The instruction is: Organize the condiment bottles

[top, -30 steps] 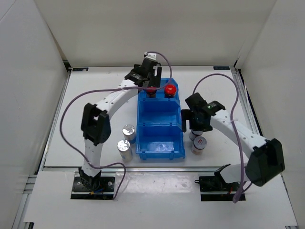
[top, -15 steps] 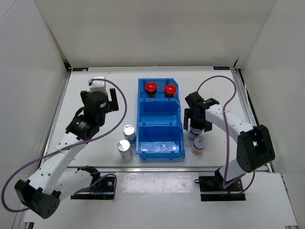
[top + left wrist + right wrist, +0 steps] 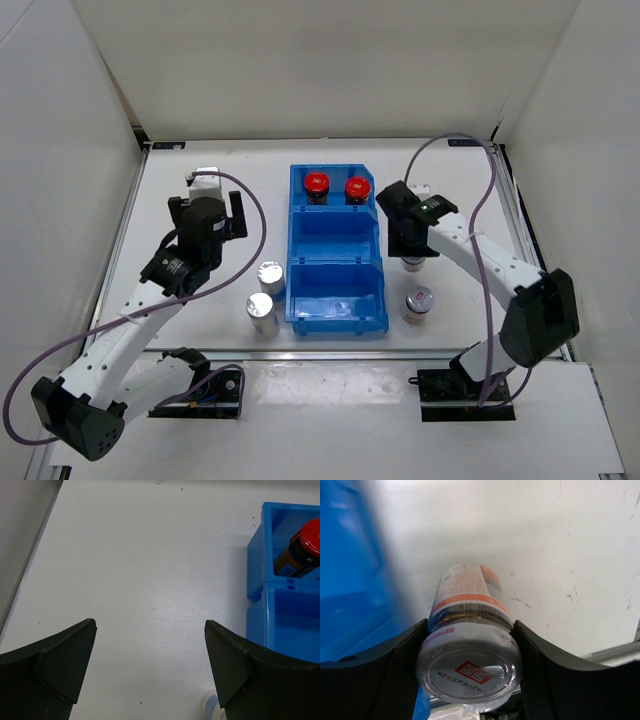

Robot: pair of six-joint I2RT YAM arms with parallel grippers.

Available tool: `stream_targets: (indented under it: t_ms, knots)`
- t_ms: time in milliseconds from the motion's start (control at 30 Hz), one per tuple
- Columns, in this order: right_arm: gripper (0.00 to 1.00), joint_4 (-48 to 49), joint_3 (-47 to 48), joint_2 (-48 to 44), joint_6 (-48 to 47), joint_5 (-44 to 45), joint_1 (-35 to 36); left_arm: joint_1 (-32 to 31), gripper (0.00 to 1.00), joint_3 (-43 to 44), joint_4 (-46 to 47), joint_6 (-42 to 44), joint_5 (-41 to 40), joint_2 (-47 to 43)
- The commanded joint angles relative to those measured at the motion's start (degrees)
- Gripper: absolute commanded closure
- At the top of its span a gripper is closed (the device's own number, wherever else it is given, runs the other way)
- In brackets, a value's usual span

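Observation:
Next, my right gripper needs to rise over the bin's nearest side and lower the condiment bottle [image 3: 412,263] inside by that side, since the bin's middle section stands empty.
My right gripper [image 3: 411,240] [image 3: 470,652] is shut on a condiment bottle [image 3: 469,630] with a grey lid marked red-white, its fingers [image 3: 400,670] pressed on both sides of the lid. It holds the bottle [image 3: 412,263] just right of the blue bin [image 3: 297,250]. A second grey-lidded bottle [image 3: 419,302] stands nearer the front. Two red-capped bottles [image 3: 316,183] [image 3: 357,187] stand in the bin's far compartment. Two silver-topped bottles [image 3: 270,275] [image 3: 261,308] stand left of the bin. My left gripper [image 3: 215,205] [image 3: 150,665] hangs open over bare table, holding nothing.
The bin's middle and near compartments [image 3: 335,300] hold no bottles. In the left wrist view the bin's corner [image 3: 260,555] and one red-capped bottle [image 3: 305,545] lie to the right. White walls enclose the table on three sides.
My left arm has drawn back from the bin's far compartment to the table's left side. My right gripper has shut on one grey-lidded bottle and carried it rearward, away from the other.

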Motion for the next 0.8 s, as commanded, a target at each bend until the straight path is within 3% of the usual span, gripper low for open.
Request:
stream_targets:
  t_ms: [0,233,600,633,667,700,733,767]
  knots:
    - [0.99,-1.2,9.2,-6.2,-0.5,7.7,6.1,-0.2,0.00,-0.9,0.9,-1.1,-2.0,-1.8]
    - [0.99,3.7,16.1,0.0,-3.5,1.7,12.5,-0.2,0.00,-0.3,0.9,-1.7,-2.0,-0.2]
    - [0.95,11.1,17.3,15.9,-4.1,-10.8,9.2,-0.2,0.00,-0.3,0.9,-2.7,0.5,0.3]
    - [0.91,12.0,17.3,16.4,-4.1,-12.1,9.2,-0.2,0.00,-0.3,0.9,-2.7,0.5,0.3]
    - [0.71,12.0,16.7,16.4,-4.1,-13.1,8.4,-0.2,0.00,-0.3,0.9,-2.7,0.5,0.3]
    - [0.60,12.0,16.7,17.1,-4.1,-13.2,8.4,-0.2,0.00,-0.3,0.9,-2.7,0.5,0.3]
    - [0.36,12.0,16.7,17.1,-4.1,-13.2,8.4,-0.2,0.00,-0.3,0.9,-2.7,0.5,0.3]
    - [0.21,12.5,15.9,15.5,-4.1,-13.2,8.4,-0.2,0.00,-0.3,0.9,-2.7,0.5,0.3]
